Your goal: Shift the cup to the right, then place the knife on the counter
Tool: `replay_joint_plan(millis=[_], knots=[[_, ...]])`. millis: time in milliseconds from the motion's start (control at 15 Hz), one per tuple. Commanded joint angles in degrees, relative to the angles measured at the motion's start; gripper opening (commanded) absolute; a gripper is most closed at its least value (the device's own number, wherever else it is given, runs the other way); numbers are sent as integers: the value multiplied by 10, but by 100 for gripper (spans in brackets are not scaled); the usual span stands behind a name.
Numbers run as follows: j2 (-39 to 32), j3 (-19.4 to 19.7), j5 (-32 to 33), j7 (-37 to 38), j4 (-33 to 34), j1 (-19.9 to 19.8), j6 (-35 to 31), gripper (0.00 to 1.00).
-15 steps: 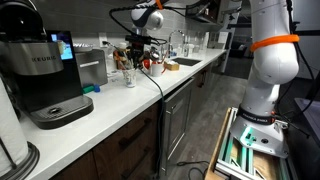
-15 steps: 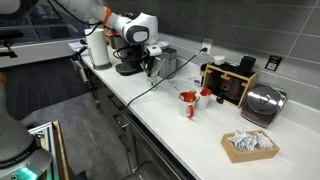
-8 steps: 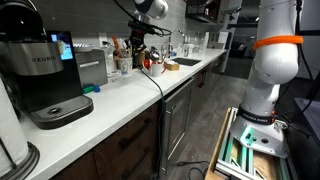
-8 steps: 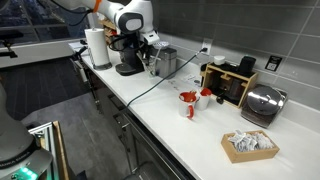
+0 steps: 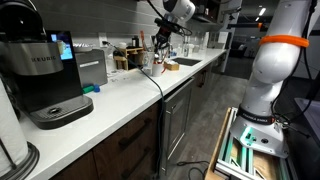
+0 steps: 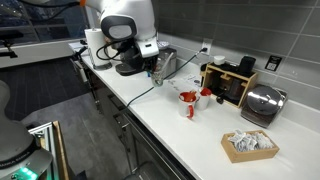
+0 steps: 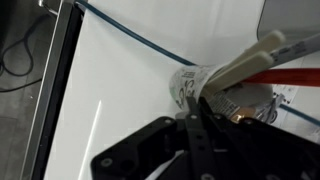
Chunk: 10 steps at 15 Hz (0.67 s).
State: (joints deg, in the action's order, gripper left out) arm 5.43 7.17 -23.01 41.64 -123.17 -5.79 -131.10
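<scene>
Bare counter shows between the dark cable and the red and white item. My gripper should move toward that item and lower the cup point(image 6: 156, 75) to let go of it.
The cup point(image 7: 190, 82) is a small whitish tumbler with print on its side. My gripper point(image 7: 190, 105) is shut on its near rim and holds it above the white counter point(image 7: 110, 90). The pale knife point(image 7: 250, 58) and a red-handled utensil point(image 7: 285, 76) stick out of the cup. In both exterior views the gripper point(image 5: 163, 45) point(image 6: 153, 68) hangs over the counter point(image 5: 120, 100) point(image 6: 170, 125) with the cup point(image 6: 156, 75) held in its jaws.
A black coffee machine point(image 5: 45, 75) point(image 6: 128, 62) stands at one end, the sink point(image 5: 185, 62) further along. A dark cable point(image 7: 130, 40) crosses the counter. A red and white item point(image 6: 188, 100), a brown block point(image 6: 230, 85), a steel toaster point(image 6: 262, 102) and a box point(image 6: 248, 145) stand beyond.
The gripper has risen and moved along the counter away from the coffee machine, towards the sink. The tumbler that stood under it a second ago is gone from that spot.
</scene>
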Motion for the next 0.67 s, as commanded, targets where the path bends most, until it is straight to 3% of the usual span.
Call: replay_joint_plan(millis=[0,133,333,600], knots=[[49,13,-50,21,-73,-22,-45,1],[41,8,-55,36,-76,-25,-77,1],[19,-12,4,127,-72,-30,-138,1],[-30,-24,52,177,-20,-21,-132,1]])
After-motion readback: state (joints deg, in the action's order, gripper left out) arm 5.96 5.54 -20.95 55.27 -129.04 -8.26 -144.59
